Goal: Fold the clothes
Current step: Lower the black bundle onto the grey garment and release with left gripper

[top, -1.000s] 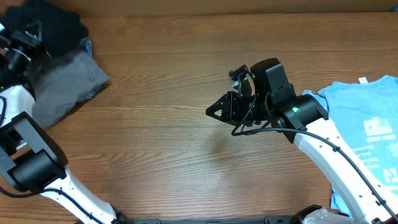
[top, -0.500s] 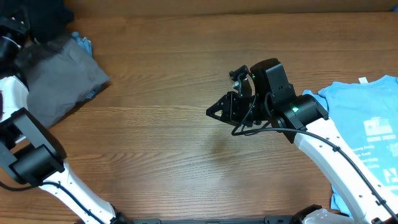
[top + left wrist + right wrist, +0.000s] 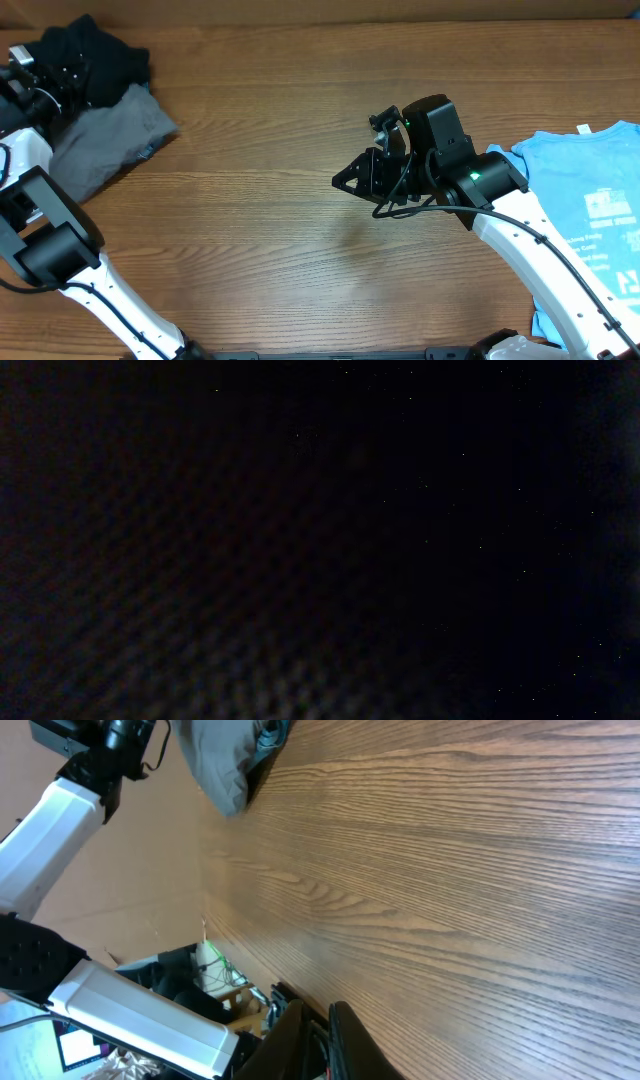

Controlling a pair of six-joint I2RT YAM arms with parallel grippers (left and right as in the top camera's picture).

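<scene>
My left gripper draws back over the grey garment (image 3: pixel 104 139) next, before it releases the black garment (image 3: pixel 100 58), which is bunched past the grey garment's far edge.
A black garment (image 3: pixel 100 58) lies bunched at the far left corner, partly on a folded grey garment (image 3: pixel 105 140). My left gripper (image 3: pixel 52 82) is at the black garment's left edge. The left wrist view shows only dark fabric (image 3: pixel 250 580) right against the lens, so its jaws are hidden. A light blue t-shirt (image 3: pixel 590 215) lies at the right edge of the table. My right gripper (image 3: pixel 345 180) hovers over the bare middle of the table, shut and empty; its fingers (image 3: pixel 315 1040) are together. The grey garment also shows in the right wrist view (image 3: pixel 225 755).
The wooden table (image 3: pixel 270 260) stretches between the two piles. A bit of blue cloth (image 3: pixel 150 150) peeks from under the grey garment. Beyond the table's left edge the right wrist view shows a stand with cables (image 3: pixel 215 975).
The left arm shifted at the far left corner, and the black garment went from partly out of view half a second ago to lying bunched partly on the grey one. The right arm has not moved.
</scene>
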